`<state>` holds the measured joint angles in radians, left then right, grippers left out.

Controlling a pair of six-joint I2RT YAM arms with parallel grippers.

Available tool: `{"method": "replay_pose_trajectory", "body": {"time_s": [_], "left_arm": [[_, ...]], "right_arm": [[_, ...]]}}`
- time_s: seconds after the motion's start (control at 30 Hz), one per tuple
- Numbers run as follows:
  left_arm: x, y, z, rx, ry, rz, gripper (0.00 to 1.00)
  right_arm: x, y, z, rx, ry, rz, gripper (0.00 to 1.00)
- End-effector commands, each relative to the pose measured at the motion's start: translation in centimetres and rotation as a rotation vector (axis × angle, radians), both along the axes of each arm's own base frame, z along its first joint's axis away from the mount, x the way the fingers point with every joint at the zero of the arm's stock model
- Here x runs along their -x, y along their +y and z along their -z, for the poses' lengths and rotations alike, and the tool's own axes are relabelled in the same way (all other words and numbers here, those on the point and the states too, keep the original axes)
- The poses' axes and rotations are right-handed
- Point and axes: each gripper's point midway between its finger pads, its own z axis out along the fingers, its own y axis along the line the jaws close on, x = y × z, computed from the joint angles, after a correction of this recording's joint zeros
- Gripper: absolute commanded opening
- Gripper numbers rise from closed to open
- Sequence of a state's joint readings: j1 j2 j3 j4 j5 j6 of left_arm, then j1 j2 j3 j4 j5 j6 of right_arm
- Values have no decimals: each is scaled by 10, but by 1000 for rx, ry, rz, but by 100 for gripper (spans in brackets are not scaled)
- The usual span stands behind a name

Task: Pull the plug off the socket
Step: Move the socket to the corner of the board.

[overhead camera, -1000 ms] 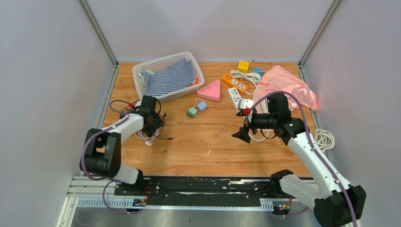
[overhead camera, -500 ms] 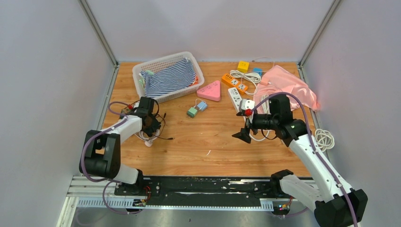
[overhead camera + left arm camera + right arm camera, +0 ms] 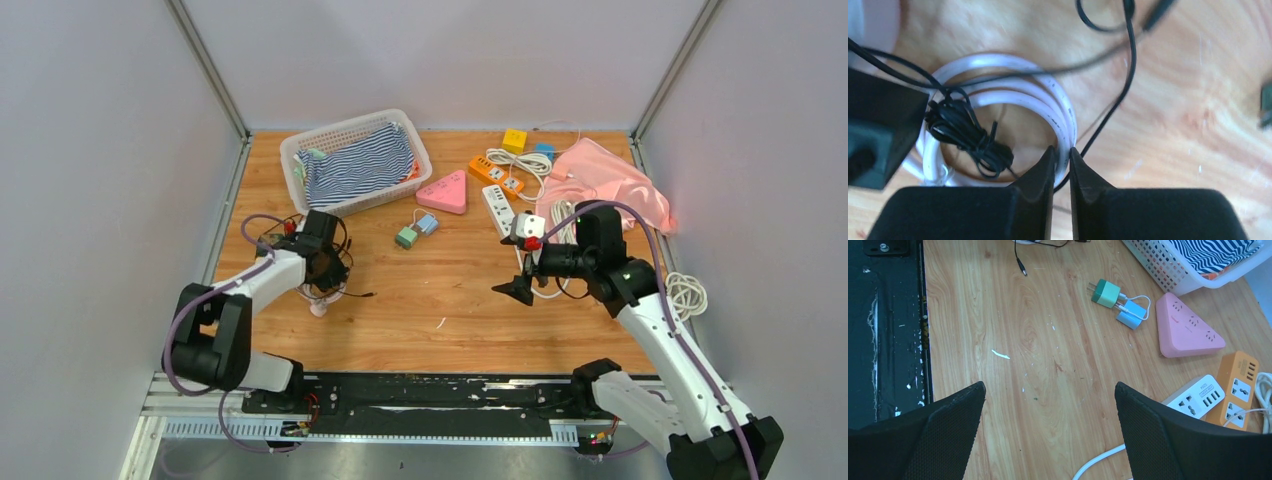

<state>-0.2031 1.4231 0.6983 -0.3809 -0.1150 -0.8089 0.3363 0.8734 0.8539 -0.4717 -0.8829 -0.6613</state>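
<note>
The middle of the table is clear. My left gripper will next sweep to the right in the top view and pull the white cable (image 3: pixel 1058 105) loop onto the bare wood (image 3: pixel 1048 387) there.
In the left wrist view my left gripper (image 3: pixel 1062 152) is shut on a loop of the coiled white cable (image 3: pixel 1058 105), pinched between the fingertips. A black plug block (image 3: pixel 878 130) lies at the left of the coil, with a tangle of thin black wire (image 3: pixel 965 137) beside it. A pale pinkish socket body (image 3: pixel 873 25) shows at the top left corner; I cannot tell whether the plug sits in it. From above, my left gripper (image 3: pixel 325 270) covers this bundle at the table's left. My right gripper (image 3: pixel 518 288) hangs open over bare wood (image 3: pixel 1048 387), holding nothing.
A white basket (image 3: pixel 300 150) with striped cloth (image 3: pixel 358 165) stands at the back left. A pink triangular power strip (image 3: pixel 445 192), green and blue adapters (image 3: pixel 406 237), a white strip (image 3: pixel 497 207), an orange strip (image 3: pixel 495 175) and a pink cloth (image 3: pixel 610 180) lie further back.
My left gripper's jaws have closed onto the white cable, and it has shifted slightly right and nearer. The right arm has drifted a little to the right, still open.
</note>
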Motion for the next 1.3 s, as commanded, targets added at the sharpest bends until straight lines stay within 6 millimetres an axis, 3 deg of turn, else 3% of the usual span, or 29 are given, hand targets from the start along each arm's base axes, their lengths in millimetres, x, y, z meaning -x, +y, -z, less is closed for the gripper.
{"method": "replay_pose_trajectory", "body": {"time_s": [0.0, 0.2, 0.47, 0.77, 1.03, 1.27], "left_arm": [[42, -33, -7, 47, 49, 109, 3], [68, -68, -14, 123, 41, 179, 2], [79, -129, -40, 164, -14, 323, 2], [84, -222, -53, 211, -40, 499, 1], [77, -299, -62, 268, -79, 633, 1], [75, -347, -57, 298, -109, 746, 0]], "right_arm": [[11, 5, 2, -11, 2, -50, 100], [11, 3, -1, -11, -16, -44, 100], [12, 2, -3, -14, -32, -38, 100], [5, -3, -3, 4, -57, 7, 100], [-16, -17, -8, 22, -97, 160, 100], [-23, -25, -6, 27, -97, 210, 100]]}}
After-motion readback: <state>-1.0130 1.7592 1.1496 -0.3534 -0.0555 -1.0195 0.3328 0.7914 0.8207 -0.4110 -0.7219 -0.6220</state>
